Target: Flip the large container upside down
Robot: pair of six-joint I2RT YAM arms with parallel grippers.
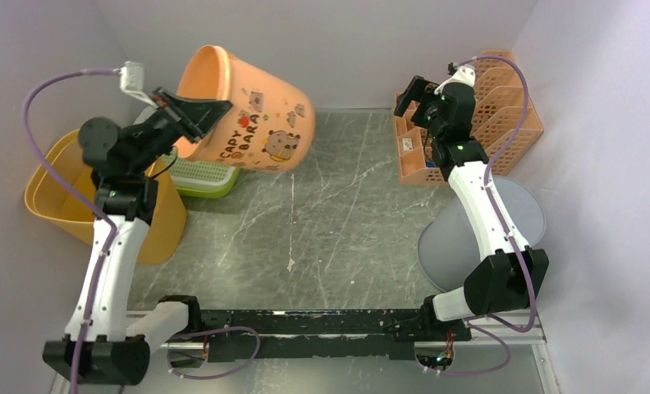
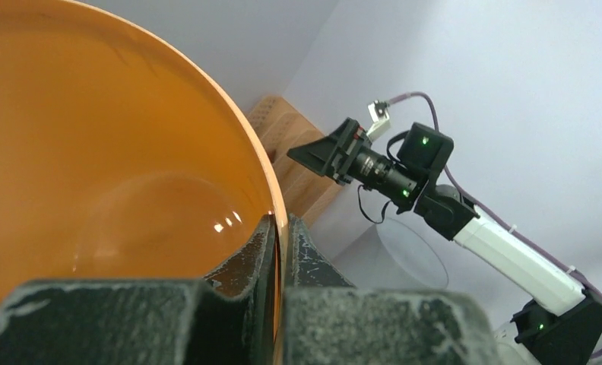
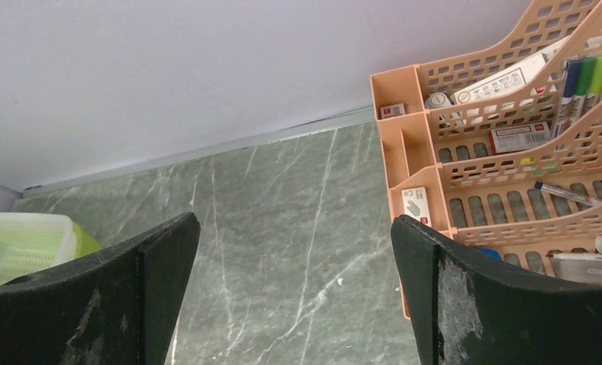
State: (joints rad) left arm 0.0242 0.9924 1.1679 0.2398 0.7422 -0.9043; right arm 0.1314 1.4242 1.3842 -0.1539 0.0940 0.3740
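My left gripper holds the bucket [image 1: 252, 111] with its opening still facing sideways. Next it should swing and turn down toward the bare middle of the tabletop and release the bucket there with its opening down.
The large container is an orange bucket [image 1: 252, 111] with "CAPY BARA" print, lifted and tilted at the back left, its mouth facing up-left. My left gripper [image 1: 192, 115] is shut on its rim; in the left wrist view the orange rim [image 2: 280, 205] is pinched between my fingers [image 2: 307, 251], with the bucket's inside [image 2: 115, 175] filling the left. My right gripper [image 1: 410, 92] is open and empty, held high at the back right, apart from the bucket. It also shows in the right wrist view [image 3: 294, 228], above bare table.
A yellow bin [image 1: 67, 193] stands at the left. A green basket [image 1: 203, 176] lies under the bucket. An orange desk organiser [image 1: 502, 123] with pens stands at the back right, close to my right gripper. A grey round container [image 1: 514, 222] sits on the right. Walls on three sides.
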